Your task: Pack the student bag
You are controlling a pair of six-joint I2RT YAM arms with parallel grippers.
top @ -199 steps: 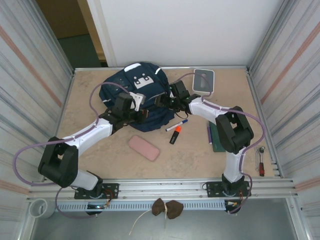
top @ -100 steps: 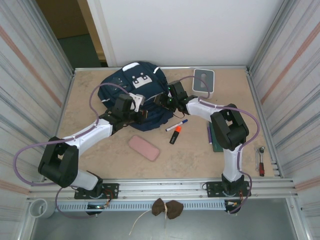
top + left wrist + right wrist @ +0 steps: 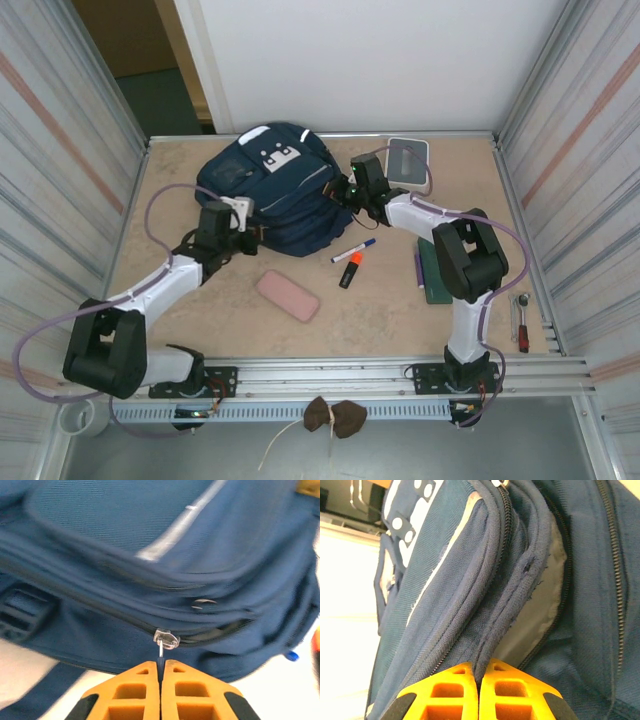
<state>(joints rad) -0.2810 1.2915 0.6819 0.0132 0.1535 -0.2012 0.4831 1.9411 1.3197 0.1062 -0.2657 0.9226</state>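
The still-closed zip (image 3: 75, 596) runs away from the gap past the black buckle, so my left gripper should draw the pull (image 3: 160, 652) that way and let it go.
The navy-blue student bag (image 3: 275, 190) lies at the back middle of the table, white patches on top. At its near left side, my left gripper (image 3: 243, 232) is shut on the zipper pull (image 3: 160, 652); the silver slider (image 3: 166, 638) sits just beyond the orange fingertips (image 3: 142, 675). To the slider's right the zip gapes a little. My right gripper (image 3: 345, 192) is shut on the bag's piped opening edge (image 3: 492, 635) at its right side, with light grey lining (image 3: 540, 610) showing beside it.
A pink case (image 3: 288, 296), an orange highlighter (image 3: 350, 270) and a blue-capped pen (image 3: 354, 249) lie in front of the bag. A white-grey box (image 3: 408, 160) stands at the back right. A dark green book (image 3: 434, 276) and a ratchet tool (image 3: 522, 322) lie to the right.
My left gripper has drawn back to the left along the bag's near side with the zipper pull. My right gripper has shifted right and back with the edge, and the bag now looks fuller.
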